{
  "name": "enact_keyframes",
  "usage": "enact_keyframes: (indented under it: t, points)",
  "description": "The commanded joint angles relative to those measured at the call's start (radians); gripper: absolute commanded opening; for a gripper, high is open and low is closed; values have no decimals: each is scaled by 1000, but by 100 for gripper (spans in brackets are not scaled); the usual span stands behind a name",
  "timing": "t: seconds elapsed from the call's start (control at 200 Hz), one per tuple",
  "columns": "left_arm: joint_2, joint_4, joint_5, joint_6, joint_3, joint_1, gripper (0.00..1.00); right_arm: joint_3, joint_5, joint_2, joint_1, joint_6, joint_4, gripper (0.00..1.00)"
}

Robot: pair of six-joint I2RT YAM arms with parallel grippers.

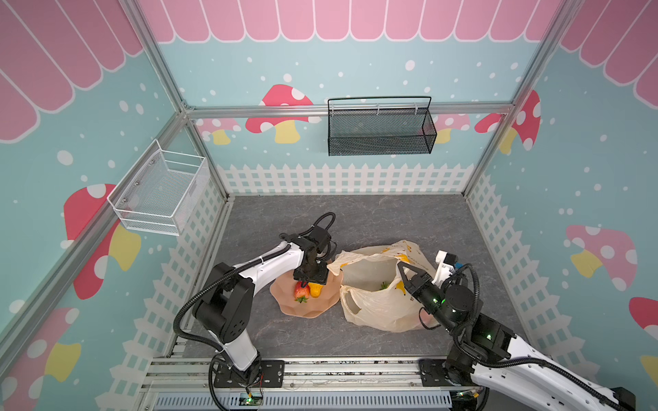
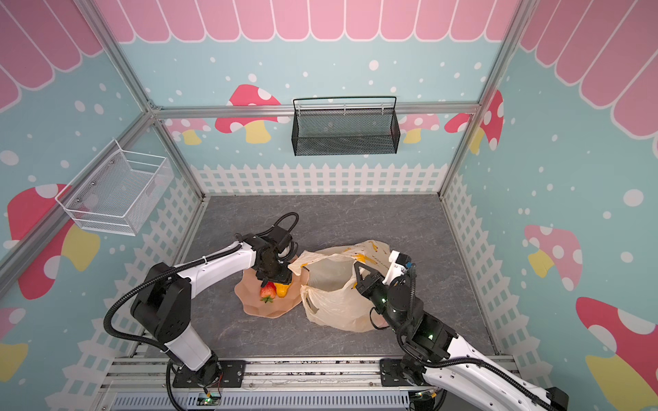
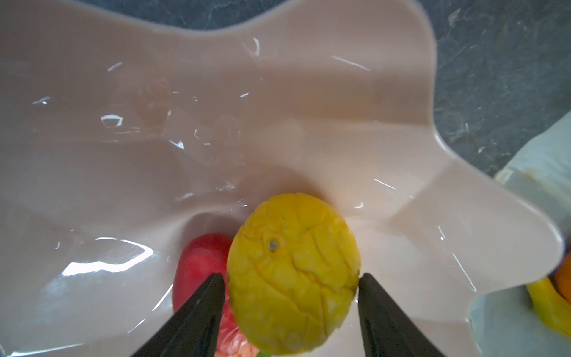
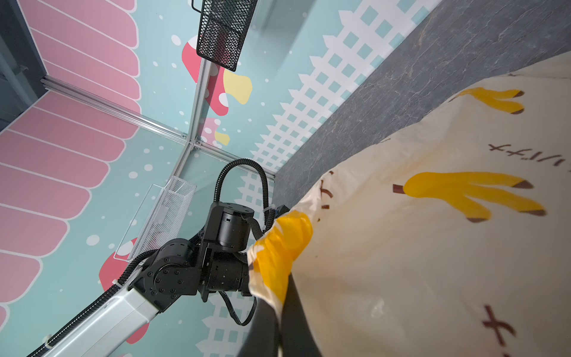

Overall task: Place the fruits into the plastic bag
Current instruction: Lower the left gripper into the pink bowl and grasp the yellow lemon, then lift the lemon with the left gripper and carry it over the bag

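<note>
My left gripper's fingers are already around the yellow fruit, so next the gripper will stay low over the plate and close them on the sides of the yellow fruit [image 1: 315, 290] [image 3: 293, 282].
A red strawberry [image 1: 302, 291] [image 2: 267, 291] [image 3: 200, 265] and a yellow-orange ridged fruit [image 1: 315, 290] [image 2: 282, 290] [image 3: 293, 272] lie side by side on the peach wavy plate [image 1: 302, 310] [image 3: 278, 108]. My left gripper [image 1: 309, 284] [image 2: 274, 283] [image 3: 292, 287] points down over them, open, one finger on each side of the yellow fruit. The plastic bag [image 1: 374, 309] [image 2: 334, 309] [image 4: 432, 247] lies right of the plate. My right gripper [image 1: 401, 265] [image 2: 358, 266] [image 4: 281, 312] is shut on its rim, holding the mouth up. A green strawberry top [image 1: 384, 285] shows inside.
A yellow banana [image 3: 547, 304] and part of an orange [image 3: 566, 272] show in the left wrist view past the plate's edge. On the back wall hangs a black mesh basket [image 1: 381, 128], on the left wall a white wire basket [image 1: 160, 192]. A metal rail [image 1: 320, 370] runs along the front.
</note>
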Motion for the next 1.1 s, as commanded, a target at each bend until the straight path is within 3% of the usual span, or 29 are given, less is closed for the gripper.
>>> enact_keyframes:
  t: [0.0,0.54,0.865,1.095]
  points:
    - [19,26,-36,-16,-1,-4,69,19,14,-3,3,-6,2,0]
    - [55,54,-24,-6,-21,-4,67,21,27,-14,2,-6,-18,0]
    - [8,24,1,-4,13,-3,45,31,29,-7,3,-9,-28,0]
    - [-111,-29,23,-16,33,26,41,45,34,-13,2,-15,-52,0]
